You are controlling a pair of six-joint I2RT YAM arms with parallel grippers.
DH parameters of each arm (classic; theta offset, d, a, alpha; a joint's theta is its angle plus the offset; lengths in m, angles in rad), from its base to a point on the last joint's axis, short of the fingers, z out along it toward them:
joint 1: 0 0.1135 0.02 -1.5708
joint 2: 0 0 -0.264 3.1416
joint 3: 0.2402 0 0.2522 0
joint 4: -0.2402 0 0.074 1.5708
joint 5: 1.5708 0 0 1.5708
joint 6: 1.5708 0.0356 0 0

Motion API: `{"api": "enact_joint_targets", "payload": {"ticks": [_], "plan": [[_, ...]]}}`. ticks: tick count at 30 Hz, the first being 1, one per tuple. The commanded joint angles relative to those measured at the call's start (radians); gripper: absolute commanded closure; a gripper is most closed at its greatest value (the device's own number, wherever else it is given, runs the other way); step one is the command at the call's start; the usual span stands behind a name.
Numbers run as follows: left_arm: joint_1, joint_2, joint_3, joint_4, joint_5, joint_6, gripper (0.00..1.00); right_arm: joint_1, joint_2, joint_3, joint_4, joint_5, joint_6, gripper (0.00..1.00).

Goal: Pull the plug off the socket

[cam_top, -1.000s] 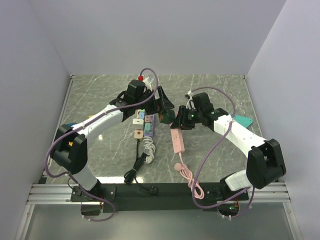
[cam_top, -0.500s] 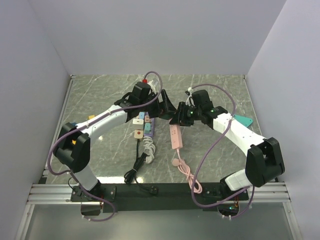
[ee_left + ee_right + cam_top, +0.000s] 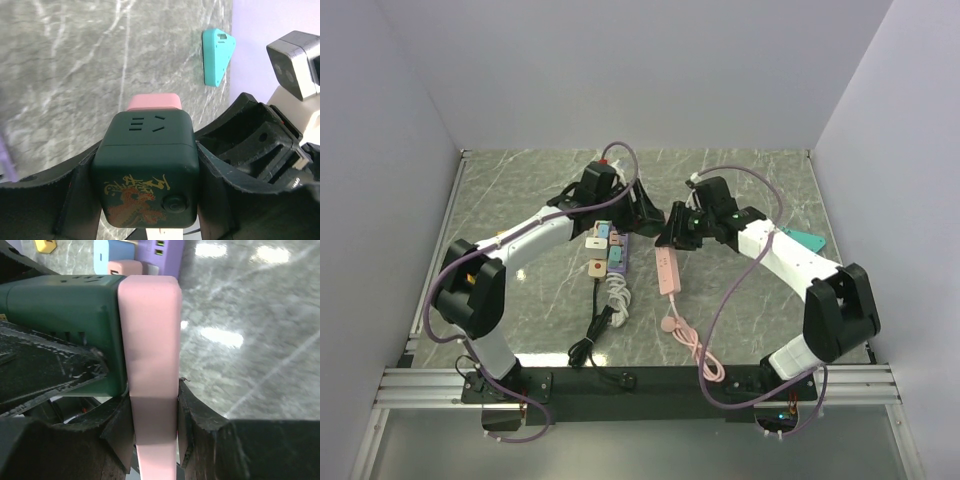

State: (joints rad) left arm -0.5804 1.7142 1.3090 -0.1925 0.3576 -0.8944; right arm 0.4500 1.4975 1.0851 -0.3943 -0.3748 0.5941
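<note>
The purple strip is close, so my left gripper next needs to leave the pink socket strip (image 3: 669, 272), go left in the top view and release over open tabletop.
A dark green cube plug (image 3: 145, 165) with a gold and red dragon print sits plugged into the end of a pink socket strip (image 3: 150, 330). My left gripper (image 3: 147, 150) has one finger against each side of the cube, shut on it. My right gripper (image 3: 152, 395) is shut on the pink strip just behind the plug (image 3: 65, 315). From above, both grippers meet mid-table, left gripper (image 3: 645, 212) and right gripper (image 3: 675, 232) close together, with the pink strip (image 3: 669, 272) trailing toward the near edge. The plug's pins are hidden.
A purple power strip (image 3: 618, 252) with several coloured plugs lies just left of the pink one. Its coiled white cable (image 3: 615, 295) and a black cable (image 3: 588, 345) run toward the near edge. The pink cord (image 3: 692, 348) trails near. A teal triangular piece (image 3: 807, 241) lies at the right.
My left gripper has moved right onto the green plug and its jaws have closed in from wide open. The right gripper has stayed shut on the pink strip, shifting slightly left.
</note>
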Motion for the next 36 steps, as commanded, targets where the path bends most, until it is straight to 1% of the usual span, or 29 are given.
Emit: {"api": "enact_joint_targets", "payload": {"ticks": [1, 3, 7, 8, 11, 13, 14, 17, 18, 20, 22, 23, 25, 26, 27, 29, 32, 36], "plan": [[0.085, -0.125, -0.022, 0.005, 0.043, 0.012, 1.00, -0.059, 0.066, 0.027, -0.116, 0.195, 0.038, 1.00], [0.125, -0.162, -0.030, 0.004, 0.072, -0.003, 1.00, -0.074, 0.089, 0.001, -0.138, 0.250, 0.055, 1.00], [0.169, -0.205, -0.031, -0.001, 0.124, -0.051, 1.00, -0.103, 0.093, -0.025, -0.144, 0.284, 0.059, 1.00], [0.175, -0.209, -0.022, -0.037, 0.119, -0.044, 1.00, -0.109, 0.084, -0.027, -0.141, 0.289, 0.059, 1.00], [0.229, -0.240, -0.008, -0.071, 0.119, -0.026, 1.00, -0.111, 0.081, 0.007, -0.172, 0.341, 0.049, 1.00], [0.296, -0.251, 0.002, -0.093, 0.136, -0.003, 1.00, -0.112, 0.089, 0.028, -0.204, 0.367, 0.030, 1.00], [0.339, -0.249, 0.012, -0.132, 0.150, 0.008, 1.00, -0.112, 0.095, 0.044, -0.213, 0.396, 0.027, 1.00], [0.399, -0.234, 0.062, -0.174, 0.193, 0.049, 1.00, -0.114, 0.104, 0.064, -0.239, 0.447, 0.016, 1.00], [0.413, -0.234, 0.071, -0.211, 0.185, 0.057, 1.00, -0.116, 0.106, 0.068, -0.254, 0.465, 0.022, 1.00], [0.451, -0.254, 0.073, -0.213, 0.170, 0.077, 1.00, -0.122, 0.107, 0.076, -0.258, 0.484, 0.021, 1.00], [0.487, -0.260, 0.075, -0.228, 0.115, 0.113, 1.00, -0.143, 0.115, 0.093, -0.271, 0.511, 0.027, 1.00], [0.532, -0.258, 0.076, -0.240, 0.091, 0.129, 1.00, -0.154, 0.121, 0.102, -0.276, 0.527, 0.032, 1.00], [0.577, -0.229, 0.085, -0.283, 0.029, 0.187, 1.00, -0.195, 0.160, 0.142, -0.304, 0.597, 0.041, 1.00], [0.641, -0.200, 0.084, -0.286, 0.014, 0.204, 1.00, -0.210, 0.180, 0.160, -0.317, 0.618, 0.047, 1.00], [0.666, -0.185, 0.082, -0.285, -0.002, 0.222, 1.00, -0.230, 0.202, 0.177, -0.334, 0.648, 0.052, 1.00], [0.715, -0.150, 0.084, -0.274, -0.041, 0.264, 1.00, -0.286, 0.274, 0.249, -0.351, 0.683, 0.046, 1.00], [0.813, -0.043, 0.120, -0.274, -0.078, 0.293, 1.00, -0.350, 0.377, 0.369, -0.394, 0.754, 0.026, 1.00], [0.860, 0.057, 0.185, -0.294, -0.115, 0.314, 1.00, -0.428, 0.498, 0.524, -0.460, 0.789, -0.011, 1.00]]}}
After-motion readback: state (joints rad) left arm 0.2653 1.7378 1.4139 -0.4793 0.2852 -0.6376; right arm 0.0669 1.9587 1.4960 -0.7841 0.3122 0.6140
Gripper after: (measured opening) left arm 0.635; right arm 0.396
